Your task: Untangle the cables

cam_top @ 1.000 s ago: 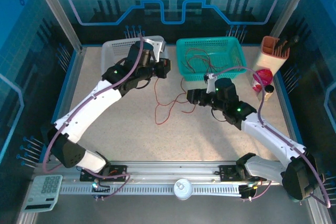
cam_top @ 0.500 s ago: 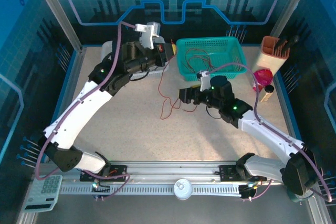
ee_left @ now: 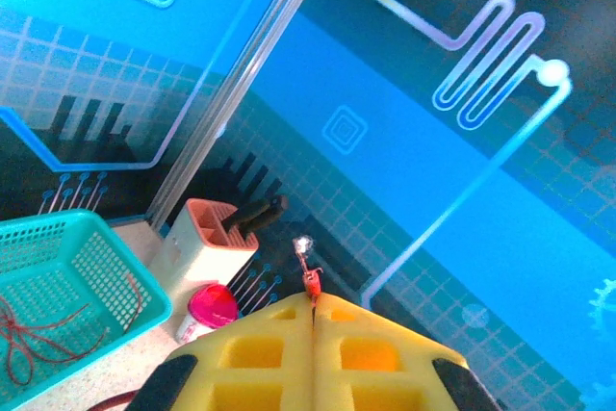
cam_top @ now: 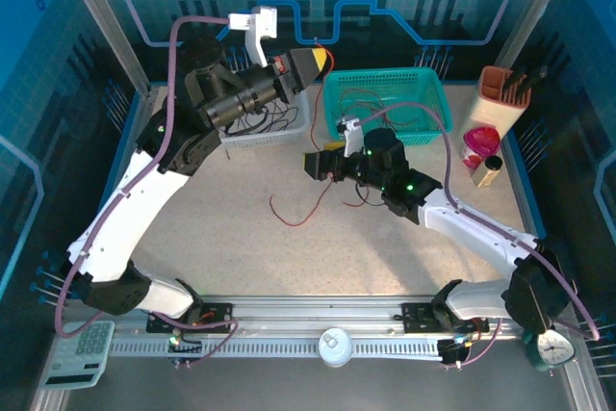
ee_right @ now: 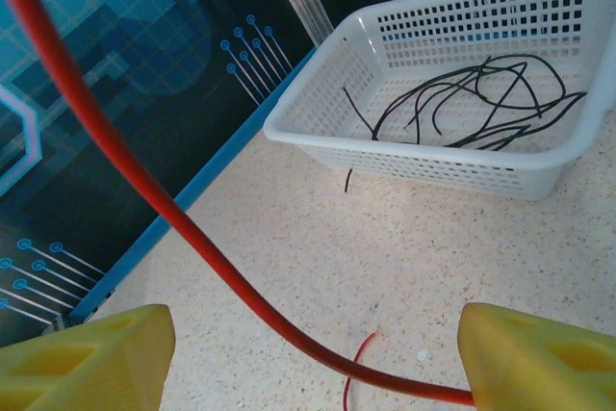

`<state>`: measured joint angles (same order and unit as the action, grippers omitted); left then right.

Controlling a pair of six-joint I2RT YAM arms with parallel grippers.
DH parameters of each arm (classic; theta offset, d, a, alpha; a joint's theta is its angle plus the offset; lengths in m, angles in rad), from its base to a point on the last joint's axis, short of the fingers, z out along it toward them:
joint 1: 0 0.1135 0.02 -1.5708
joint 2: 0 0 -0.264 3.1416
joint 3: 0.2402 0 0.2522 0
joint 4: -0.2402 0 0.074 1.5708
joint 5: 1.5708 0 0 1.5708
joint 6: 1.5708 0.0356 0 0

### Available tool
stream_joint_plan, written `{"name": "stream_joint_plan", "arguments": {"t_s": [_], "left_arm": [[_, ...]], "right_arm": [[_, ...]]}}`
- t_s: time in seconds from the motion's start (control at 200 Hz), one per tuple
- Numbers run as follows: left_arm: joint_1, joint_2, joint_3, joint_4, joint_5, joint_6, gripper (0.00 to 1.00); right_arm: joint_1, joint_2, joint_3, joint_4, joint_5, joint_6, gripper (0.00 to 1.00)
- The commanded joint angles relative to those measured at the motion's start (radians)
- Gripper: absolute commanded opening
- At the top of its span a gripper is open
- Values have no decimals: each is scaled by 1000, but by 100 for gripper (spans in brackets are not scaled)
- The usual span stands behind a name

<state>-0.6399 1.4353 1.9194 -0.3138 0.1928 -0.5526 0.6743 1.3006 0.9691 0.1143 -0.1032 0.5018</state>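
My right gripper moves outward toward the teal basket [ee_left: 106,267] next, then closes on the red cable that runs against one fingertip.
My left gripper [cam_top: 316,62] is raised high over the gap between the two baskets, shut on the tip of a red cable [ee_left: 310,274] that pokes out above the yellow fingers [ee_left: 366,344]. The cable's lower part curls on the table [cam_top: 289,221]. My right gripper [cam_top: 310,165] hovers low at mid-table, open. The red cable [ee_right: 192,238] sweeps between its fingertips [ee_right: 539,358] and meets the right one. Black cables [ee_right: 481,103] lie in the white basket [ee_right: 318,113]. More red cables [ee_left: 34,339] lie in the teal basket [ee_left: 106,267].
The white basket [cam_top: 252,137] sits back left and the teal basket [cam_top: 431,91] back centre. A pen holder [cam_top: 500,93], a pink cup [cam_top: 478,144] and a small bottle stand at the back right. Blue walls enclose the table.
My left arm has lifted up and back, pulling the red cable off the table, uncovering the white basket. The right gripper has moved left and opened wider around the cable.
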Motion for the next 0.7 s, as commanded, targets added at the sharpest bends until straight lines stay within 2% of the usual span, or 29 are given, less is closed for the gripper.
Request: {"name": "stream_joint_plan", "arguments": {"t_s": [0.0, 0.09, 0.13, 0.28, 0.375, 0.695], "left_arm": [[-12, 4, 50, 22, 28, -24, 0], [-13, -6, 55, 16, 16, -15, 0], [-14, -13, 50, 12, 7, -9, 0], [-12, -49, -4, 26, -24, 3, 0], [-13, -79, -51, 41, -56, 13, 0], [-11, -194, -293, 55, -248, 70, 0]], "right_arm": [[12, 26, 42, 47, 50, -24, 78], [12, 34, 49, 42, 64, -35, 74], [13, 32, 51, 39, 67, -41, 69], [3, 20, 58, 31, 68, -56, 22], [-9, 11, 69, 18, 62, -64, 0], [-65, -45, 172, -41, -13, -65, 0]]}}
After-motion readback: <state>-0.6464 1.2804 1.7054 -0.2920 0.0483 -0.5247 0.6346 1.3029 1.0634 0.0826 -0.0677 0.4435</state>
